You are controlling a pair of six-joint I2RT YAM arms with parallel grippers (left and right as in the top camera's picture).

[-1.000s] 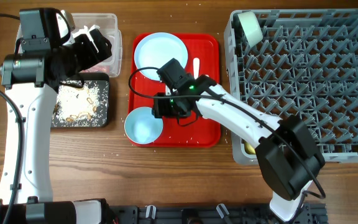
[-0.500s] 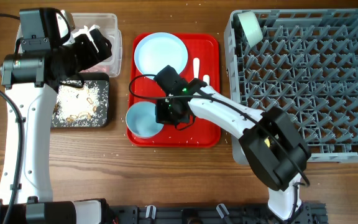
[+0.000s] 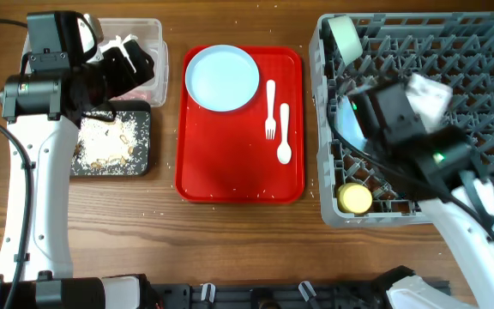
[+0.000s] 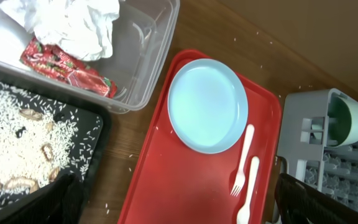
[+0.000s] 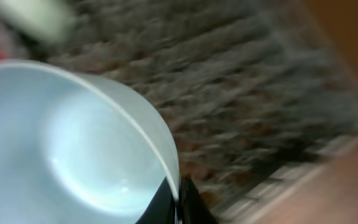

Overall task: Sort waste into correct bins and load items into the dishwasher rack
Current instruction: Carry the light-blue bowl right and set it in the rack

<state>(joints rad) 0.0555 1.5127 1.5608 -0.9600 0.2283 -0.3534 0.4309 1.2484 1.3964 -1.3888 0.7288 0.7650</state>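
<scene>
The rack's pegs beside the pale green-white bowl are empty, so the robot's right gripper will next move outward and down, with a turn, to the wires there and let go of the light blue bowl's rim.
My right gripper [image 5: 178,196] is shut on the rim of the light blue bowl [image 5: 73,143]. It holds the bowl tilted over the left part of the grey dishwasher rack [image 3: 453,94], where only the bowl's edge [image 3: 344,136] shows beside the gripper [image 3: 363,118]. In the rack sit a pale green-white bowl [image 3: 344,34] and a yellow cup [image 3: 355,198]. The light blue plate [image 3: 222,77], white fork [image 3: 271,110] and spoon [image 3: 285,133] lie on the red tray [image 3: 230,172]. My left gripper [image 4: 179,208] hangs open above the clear tub [image 4: 145,59], which holds the napkin [image 4: 73,25] and wrapper [image 4: 67,62].
The black tray [image 3: 110,142] below the clear tub [image 3: 148,39] holds rice and brownish scraps [image 4: 23,124]. Pale crumbs are scattered over the wooden table [image 3: 144,232] near the trays. The right wrist view is blurred by motion.
The right gripper shut on the bowl's rim at the tray's lower left and carried it right, over the rack. The left arm has not moved.
</scene>
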